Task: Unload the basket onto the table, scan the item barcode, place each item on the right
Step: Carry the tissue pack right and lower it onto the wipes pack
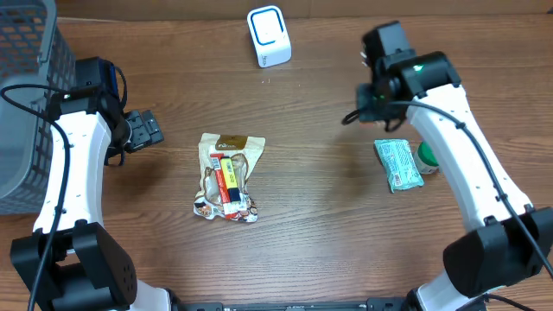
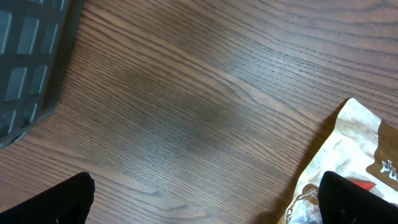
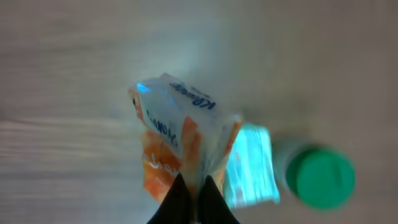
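Observation:
The pinched packet is still hanging above the table, so next my right gripper will lower it and draw it back over the teal wipes pack [image 1: 398, 165] [image 3: 251, 165] beside the green-capped bottle.
An orange and white tissue packet [image 3: 180, 130] with clear film hangs above the table, pinched by its edge in my right gripper [image 3: 194, 186], which is shut on it. No barcode shows on the face I see. From overhead the right arm's wrist [image 1: 380, 82] covers the packet. A white and blue boxy device [image 1: 269, 35] stands at the back centre, left of that wrist. My left gripper [image 1: 147, 130] is open and low over bare wood, its fingertips [image 2: 62, 199] wide apart with nothing between them.
A beige snack bag [image 1: 228, 177] lies mid-table, its corner [image 2: 360, 143] by the left gripper's right finger. A teal tissue pack [image 1: 397, 164] and a green-capped bottle [image 1: 428, 155] lie under the right arm. A grey mesh basket [image 1: 26, 104] stands at the left edge.

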Robot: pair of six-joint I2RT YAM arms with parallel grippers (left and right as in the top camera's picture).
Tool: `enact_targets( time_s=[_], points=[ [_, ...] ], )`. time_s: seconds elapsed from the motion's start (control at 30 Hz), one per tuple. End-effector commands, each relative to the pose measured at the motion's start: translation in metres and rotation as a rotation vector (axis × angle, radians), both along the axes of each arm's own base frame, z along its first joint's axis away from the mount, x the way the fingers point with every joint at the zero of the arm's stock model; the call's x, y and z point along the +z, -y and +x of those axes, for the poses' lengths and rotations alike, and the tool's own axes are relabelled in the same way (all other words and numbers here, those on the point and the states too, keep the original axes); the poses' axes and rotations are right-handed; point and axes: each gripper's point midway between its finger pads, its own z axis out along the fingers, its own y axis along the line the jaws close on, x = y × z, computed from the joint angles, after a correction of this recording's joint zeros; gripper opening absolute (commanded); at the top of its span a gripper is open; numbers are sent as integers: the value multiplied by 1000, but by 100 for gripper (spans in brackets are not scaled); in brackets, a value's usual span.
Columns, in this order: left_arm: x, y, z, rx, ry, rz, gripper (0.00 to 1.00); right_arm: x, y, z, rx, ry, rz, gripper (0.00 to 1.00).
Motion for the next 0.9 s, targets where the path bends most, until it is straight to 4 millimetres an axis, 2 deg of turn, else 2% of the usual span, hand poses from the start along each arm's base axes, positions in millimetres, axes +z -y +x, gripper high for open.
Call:
enact_targets(
  time_s=[0.0, 0.13, 0.27, 0.4, 0.5, 0.7, 0.77, 0.83, 0.87],
  points=[
    [2, 0, 4, -17, 5, 6, 100, -27, 21, -14, -110, -95, 17, 4],
    [2, 0, 4, -17, 5, 6, 100, -53, 40, -27, -157, -160, 14, 5],
    [2, 0, 4, -17, 5, 6, 100, -71, 49, -34, -179, -187, 9, 10],
    [2, 1, 4, -19, 5, 6, 100, -90, 60, -39, -196, -192, -34, 10],
    [2, 2, 4, -24, 5, 6, 100, -97, 69, -40, -204, -185, -87, 10],
    [2, 2, 4, -24, 5, 5, 100, -102, 70, -40, -203, -180, -88, 11],
    [2, 2, 4, -24, 5, 5, 100, -102, 69, -39, -203, -174, -87, 20],
    [2, 2, 4, -24, 5, 5, 100, -102, 69, -38, -203, -172, -86, 22],
    [2, 2, 4, -24, 5, 6, 100, -102, 69, -38, -203, -170, -85, 28]
  ],
)
